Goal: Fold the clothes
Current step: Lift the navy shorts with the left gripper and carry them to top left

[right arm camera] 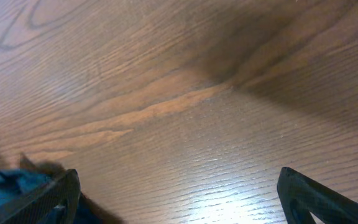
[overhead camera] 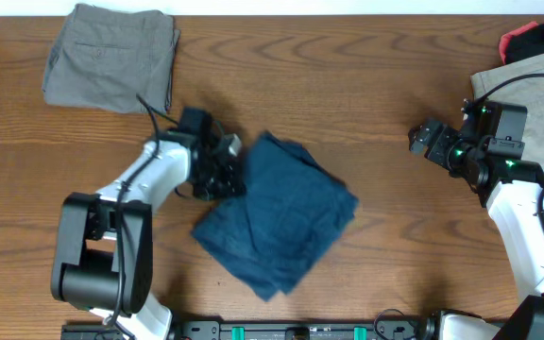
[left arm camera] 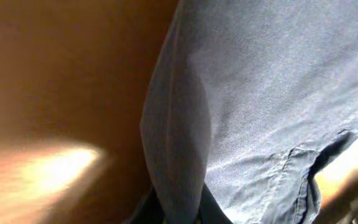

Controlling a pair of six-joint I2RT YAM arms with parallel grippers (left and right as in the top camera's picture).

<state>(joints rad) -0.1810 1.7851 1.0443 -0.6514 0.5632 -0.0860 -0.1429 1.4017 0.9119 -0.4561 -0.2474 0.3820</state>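
My left gripper lifts, swings outward and releases the fold atop the grey-olive pair (overhead camera: 111,57) next, as that pair lies outward and to the gripper's left in the overhead view.
The dark navy blue shorts (overhead camera: 280,213) lie folded in a rough diamond at the table's middle. My left gripper (overhead camera: 221,168) is at their left edge and is shut on a fold of the navy cloth (left arm camera: 179,155), which covers about the right half of the left wrist view. My right gripper (overhead camera: 425,139) is open and empty over bare wood at the right, well apart from the navy shorts; its fingers (right arm camera: 176,196) frame only tabletop. A folded grey-olive pair (overhead camera: 111,57) lies at the far left. A beige pair (overhead camera: 527,90) lies at the far right under the right arm.
A red and black garment (overhead camera: 535,40) sits at the far right corner beyond the beige pair. The navy shorts (overhead camera: 366,85) lie between the two arms. The arm bases stand at the front edge.
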